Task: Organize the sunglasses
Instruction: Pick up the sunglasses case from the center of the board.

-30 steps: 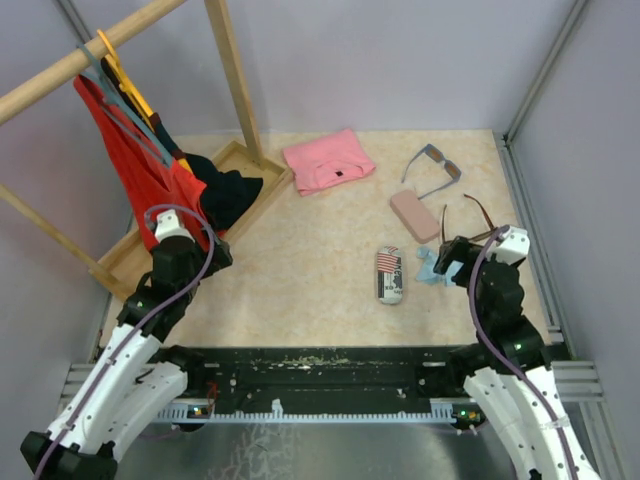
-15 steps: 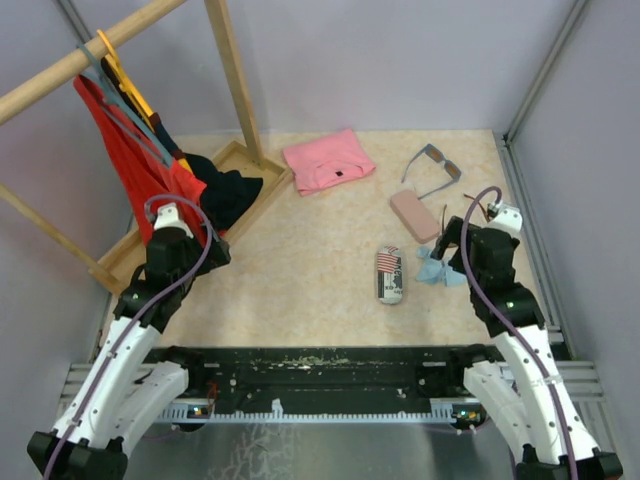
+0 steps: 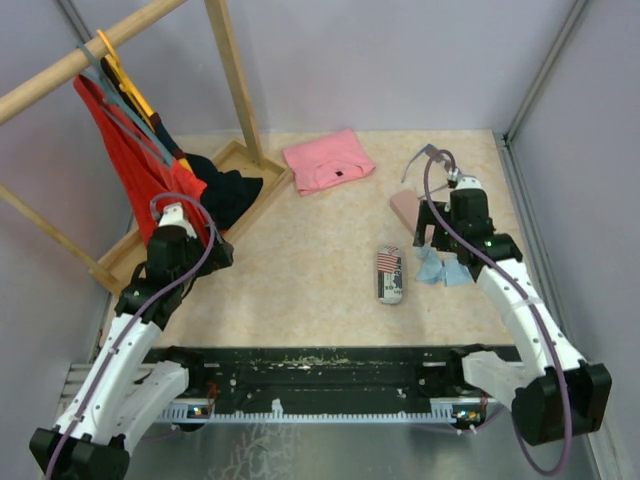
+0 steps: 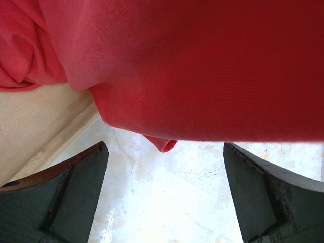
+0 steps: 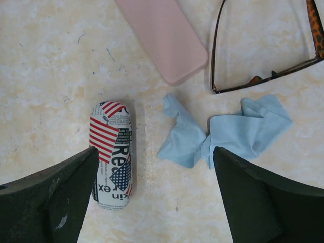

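Observation:
My right gripper reaches outward next, turns to the slant of the pink case (image 3: 405,207) (image 5: 166,41) and lowers to close on its long sides, since it lies outward and below.
The brown-framed sunglasses (image 5: 217,55) lie open on the table at the upper right of the right wrist view; in the top view my right arm hides them. Only part of the grey-blue sunglasses (image 3: 427,153) shows in the top view, the rest hidden by the arm. My right gripper (image 3: 436,226) (image 5: 155,149) is open and empty, hovering above the table between the flag-patterned case (image 5: 111,152) and the light blue cloths (image 5: 228,134). My left gripper (image 3: 203,248) (image 4: 165,147) is open and empty, close under a hanging red garment (image 4: 202,66).
The pink case (image 3: 403,205) (image 5: 164,38) lies just beyond the cloths (image 3: 440,268), and the flag case (image 3: 389,274) to their left. A folded pink cloth (image 3: 328,160) lies far centre. A wooden rack with hanging clothes (image 3: 140,160) stands on a tray (image 3: 240,152) at left.
My right arm has reached forward and a little left, from beside the blue cloths to over the brown sunglasses, now covering them in the top view. The left arm has barely moved.

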Robot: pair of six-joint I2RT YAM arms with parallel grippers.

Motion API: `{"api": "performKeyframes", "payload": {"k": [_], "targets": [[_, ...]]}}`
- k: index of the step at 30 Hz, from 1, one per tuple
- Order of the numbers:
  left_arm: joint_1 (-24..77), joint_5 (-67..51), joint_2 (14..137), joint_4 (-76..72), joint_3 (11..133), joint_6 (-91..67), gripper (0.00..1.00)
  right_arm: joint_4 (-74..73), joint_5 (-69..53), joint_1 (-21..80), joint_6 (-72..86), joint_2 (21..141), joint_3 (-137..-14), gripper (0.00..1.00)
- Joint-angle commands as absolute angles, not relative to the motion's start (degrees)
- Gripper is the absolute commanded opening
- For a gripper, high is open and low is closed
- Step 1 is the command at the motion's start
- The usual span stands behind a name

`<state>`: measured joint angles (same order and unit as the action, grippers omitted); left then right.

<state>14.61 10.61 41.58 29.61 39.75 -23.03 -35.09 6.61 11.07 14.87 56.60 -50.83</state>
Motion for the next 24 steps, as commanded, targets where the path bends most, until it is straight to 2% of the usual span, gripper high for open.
{"api": "performKeyframes", "payload": {"k": [1, 11, 24], "targets": [[14.08, 8.67, 41.25, 29.32, 42.35, -21.58, 1.00, -32.15, 5.29, 10.72, 10.20, 64.02, -57.31, 0.94], [13.97, 7.22, 41.18, 28.83, 42.07, -20.86, 1.00, -29.71, -1.74, 10.11, -2.17, 82.27, -68.29, 0.92], [13.88, 4.00, 41.30, 27.56, 41.45, -20.04, 1.00, -30.65, -3.74, 8.89, -10.69, 100.45, -78.76, 0.97]]}}
